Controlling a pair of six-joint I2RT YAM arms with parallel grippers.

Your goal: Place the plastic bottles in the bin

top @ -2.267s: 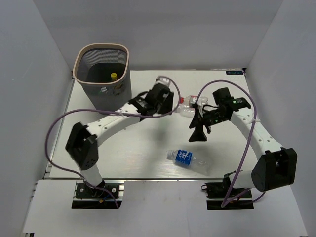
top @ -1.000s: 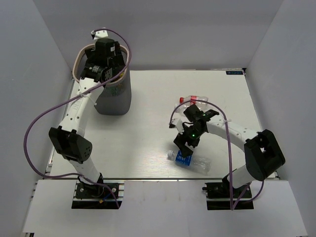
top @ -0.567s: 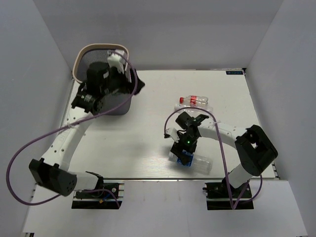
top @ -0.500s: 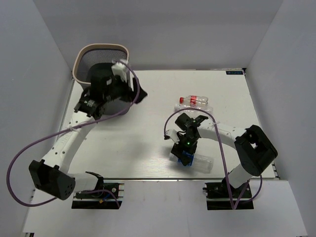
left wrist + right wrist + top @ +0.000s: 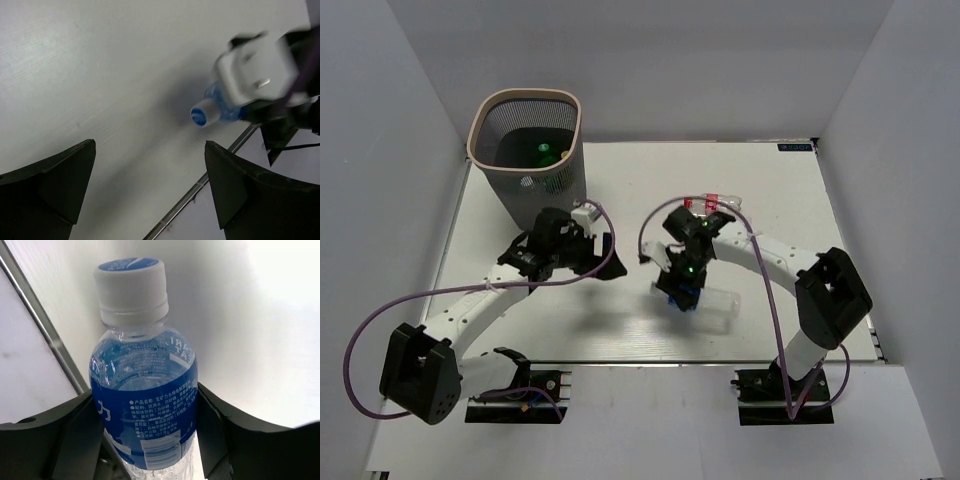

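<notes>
The bin stands outward of the robot's right gripper, to the gripper's left in the top view, so next the right gripper will lift the bottle over the bin's opening [image 5: 528, 134] and let it go.
A clear plastic bottle with a blue label [image 5: 705, 300] [image 5: 144, 405] and a white cap [image 5: 204, 114] sits between the fingers of my right gripper [image 5: 682, 292] [image 5: 146, 392]. Both pads press against the label, so the gripper is shut on it near the table's front. A red-labelled bottle [image 5: 716, 202] lies behind the right arm. The grey mesh bin [image 5: 480, 118] stands at the back left, and inside it a yellow-capped bottle [image 5: 563, 155] and something green [image 5: 540, 150] show. My left gripper [image 5: 600, 250] [image 5: 150, 165] hangs open and empty over mid-table, left of the held bottle.
The table's metal front edge [image 5: 200, 185] runs close below the left gripper. White walls enclose the table on three sides. The right arm's purple cable [image 5: 645, 235] loops between the two grippers.
My left arm swung from the bin down to mid-table, gripper still open. My right gripper closed on the blue-labelled bottle, which shifted slightly back and left.
</notes>
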